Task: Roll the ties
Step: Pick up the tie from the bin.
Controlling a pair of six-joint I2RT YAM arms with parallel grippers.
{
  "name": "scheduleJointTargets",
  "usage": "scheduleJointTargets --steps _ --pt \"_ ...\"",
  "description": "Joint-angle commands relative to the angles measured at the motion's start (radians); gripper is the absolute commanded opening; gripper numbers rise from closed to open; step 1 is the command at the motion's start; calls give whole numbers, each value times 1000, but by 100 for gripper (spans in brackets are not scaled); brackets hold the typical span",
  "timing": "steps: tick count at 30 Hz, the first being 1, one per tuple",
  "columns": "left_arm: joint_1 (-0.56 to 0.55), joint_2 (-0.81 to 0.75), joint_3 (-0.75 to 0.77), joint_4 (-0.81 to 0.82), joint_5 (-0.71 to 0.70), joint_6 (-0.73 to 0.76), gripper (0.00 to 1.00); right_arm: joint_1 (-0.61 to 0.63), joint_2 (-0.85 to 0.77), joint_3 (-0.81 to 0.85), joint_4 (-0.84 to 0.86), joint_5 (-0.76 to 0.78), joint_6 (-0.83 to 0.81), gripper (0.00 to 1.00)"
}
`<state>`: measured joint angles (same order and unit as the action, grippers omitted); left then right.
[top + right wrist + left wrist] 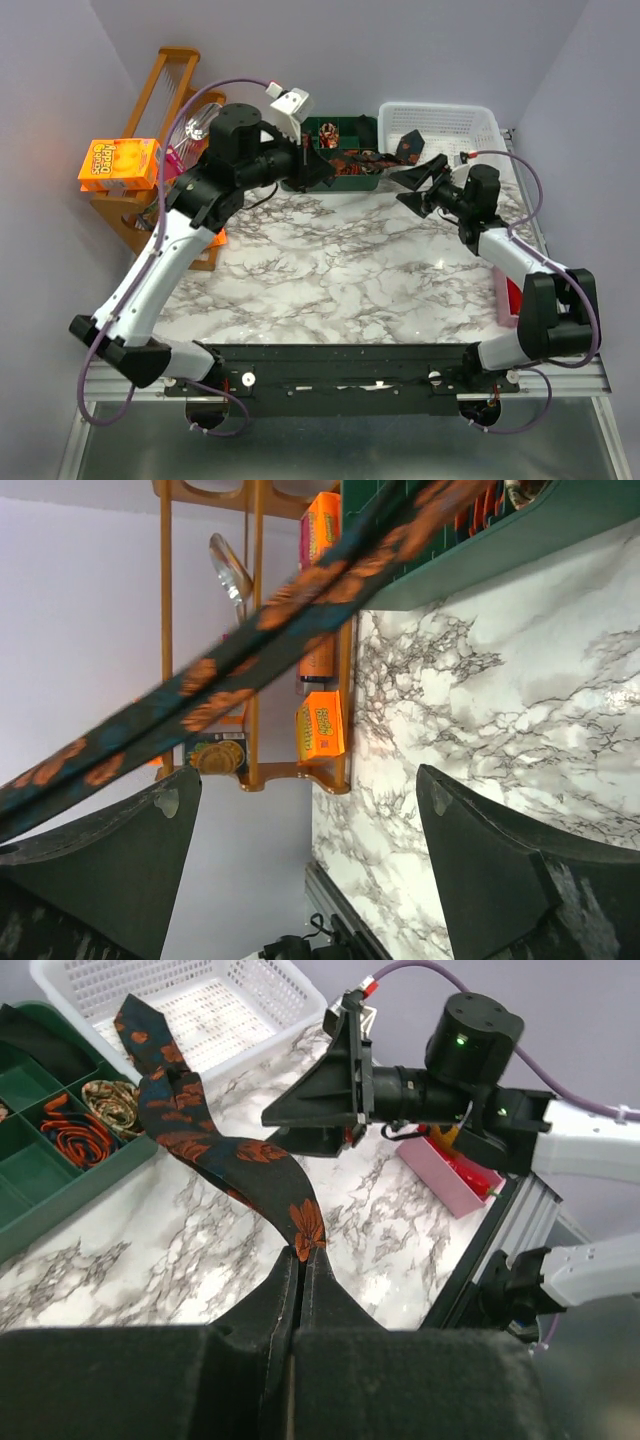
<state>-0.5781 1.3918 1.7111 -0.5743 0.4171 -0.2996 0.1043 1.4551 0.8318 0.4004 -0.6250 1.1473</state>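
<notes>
The tie's loose far part hangs outward and left of my right gripper in the top view, so its fingers should go that way around it.
A dark navy tie [200,1140] with orange-red flowers hangs in the air over the marble table. My left gripper [303,1258] is shut on its near end. From there the tie [372,157] runs over the green tray [340,185] to the white basket [470,120]. My right gripper [308,775] stands open beside the strip. The tie [250,650] crosses diagonally above its left finger and nothing lies between the fingers. Three rolled ties [75,1132] lie as coils in the tray's compartments [30,1175].
A wooden rack [150,120] with an orange box [118,163] stands at the back left. A pink tray [450,1175] lies near the table's right edge. The right arm [500,245] reaches across the right half of the table.
</notes>
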Motion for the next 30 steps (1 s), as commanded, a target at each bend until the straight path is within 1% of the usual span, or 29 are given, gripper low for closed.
scheduleJointTargets --steps 1,8,9,13,20,23,26,27,30 --pt "-3 -131 -37 -133 -18 88 0 -5 45 3 -5 -4 -34 96" --pt "-5 -281 -129 -213 28 109 0 -3 180 39 123 -51 64 97" --pt "-5 -293 -148 -219 35 109 0 -3 204 38 174 -61 80 97" --pt "-5 -367 -185 -242 55 96 0 -2 260 64 225 -74 117 96" --pt "-5 -428 -246 -257 64 70 0 6 344 110 327 -67 186 95" --pt "-5 -445 -257 -266 75 54 0 9 404 173 321 -67 200 93" --pt "-5 -470 -261 -269 78 44 0 15 448 240 235 -56 178 90" --pt "-5 -476 -261 -271 75 39 0 14 476 286 195 -55 174 89" --pt "-5 -496 -249 -286 68 33 0 15 537 367 131 -35 144 84"
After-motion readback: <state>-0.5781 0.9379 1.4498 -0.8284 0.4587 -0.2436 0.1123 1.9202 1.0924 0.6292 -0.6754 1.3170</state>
